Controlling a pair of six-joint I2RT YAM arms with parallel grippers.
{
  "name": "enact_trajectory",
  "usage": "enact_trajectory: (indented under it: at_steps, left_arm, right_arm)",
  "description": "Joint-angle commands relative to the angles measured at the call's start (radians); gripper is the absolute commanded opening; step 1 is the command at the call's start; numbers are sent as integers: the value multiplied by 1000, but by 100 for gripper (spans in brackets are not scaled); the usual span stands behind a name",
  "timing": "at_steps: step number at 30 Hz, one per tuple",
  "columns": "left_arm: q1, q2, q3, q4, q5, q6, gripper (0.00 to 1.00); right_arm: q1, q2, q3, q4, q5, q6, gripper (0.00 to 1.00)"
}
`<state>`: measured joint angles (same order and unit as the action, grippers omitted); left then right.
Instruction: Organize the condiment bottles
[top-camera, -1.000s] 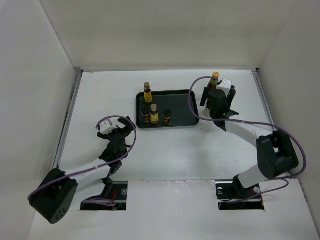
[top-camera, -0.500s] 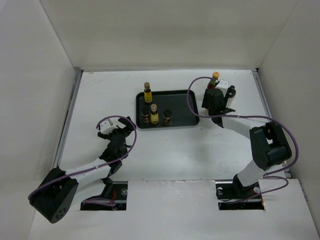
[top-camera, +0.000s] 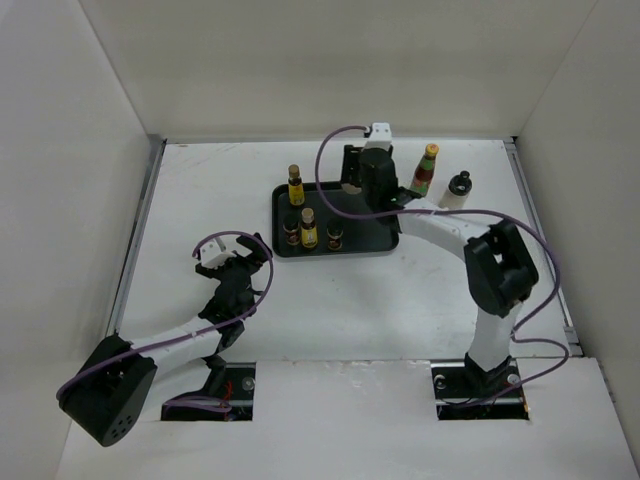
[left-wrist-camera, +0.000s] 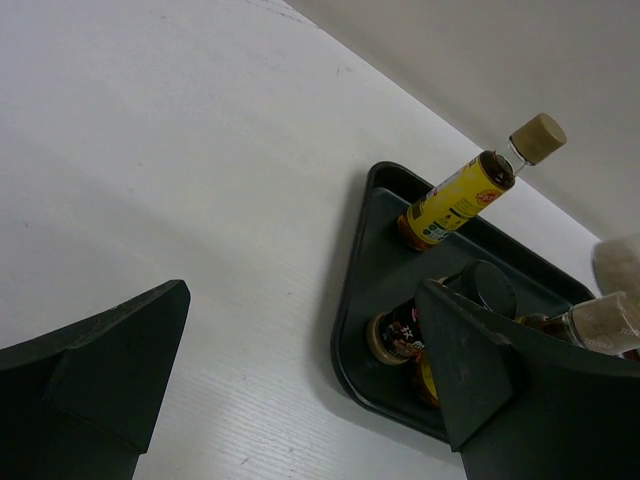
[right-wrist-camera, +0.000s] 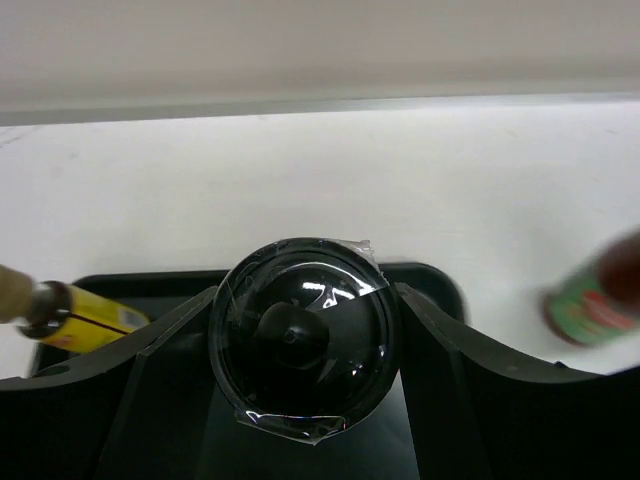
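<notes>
My right gripper shifts next to the bare tray beside the back yellow-labelled bottle, to the bottle's right in the top view, then lowers the shaker and releases.
My right gripper (top-camera: 363, 183) is shut on the pale dark-lidded shaker, whose glossy black lid (right-wrist-camera: 303, 335) fills the space between the fingers (right-wrist-camera: 170, 350). It holds it over the back right of the black tray (top-camera: 365, 238). On the tray stand two yellow-labelled bottles (top-camera: 296, 186) (top-camera: 309, 228) and two short dark jars (top-camera: 291, 231) (top-camera: 335, 234). The yellow-capped red-necked bottle (top-camera: 427, 168) and the white black-capped bottle (top-camera: 458, 190) stand on the table right of the tray. My left gripper (top-camera: 235, 265) is open and empty, left of and nearer than the tray.
The left wrist view shows the tray's near left corner (left-wrist-camera: 350, 330) with a yellow-labelled bottle (left-wrist-camera: 455, 195) and a short jar (left-wrist-camera: 395, 335). White walls close in the table at the back and sides.
My right gripper has swung left from beside the yellow-capped bottle to over the tray's back right, carrying the shaker. The white bottle now shows. The left arm has not moved.
</notes>
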<state>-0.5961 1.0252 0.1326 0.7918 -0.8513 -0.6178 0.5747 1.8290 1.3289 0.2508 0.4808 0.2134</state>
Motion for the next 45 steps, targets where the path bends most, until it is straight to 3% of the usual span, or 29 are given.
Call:
enact_trajectory:
  at_steps: [1,12,17,22,27,33,36,37,40,45]
  left_arm:
    - [3,-11,27,52,8,-7,100]
    - [0,9,32,52,9,-8,100]
    - [2,4,30,52,9,-8,100]
    - [5,4,33,52,26,-8,100]
    - [5,7,33,52,26,-8,100]
    - [6,9,33,52,26,-8,100]
    - [6,22,35,58,26,-10,100]
    - [5,33,36,64,27,-10,100]
    - [6,18,32,69,31,-8,100]
    - [9,36,38,69,34,-5,100]
  right_arm:
    - [30,85,117,65,-76,1,63]
    - [63,249,251,44,-136,67,65]
    - [73,283,274,45,-130,81,80]
    - [75,219,260,50,-133,90,96]
    - [60,15,123,86,-140,98,100]
    - [-63,-302,-236,143,-62,107,91]
    - [-141,-424,-399,133,62,141,68]
    - [-167,-457,-445,127,106,145,65]
    - [-276,-482,-511,96,165,120,69]
    - [-439,-351,-407,42,72,98,92]
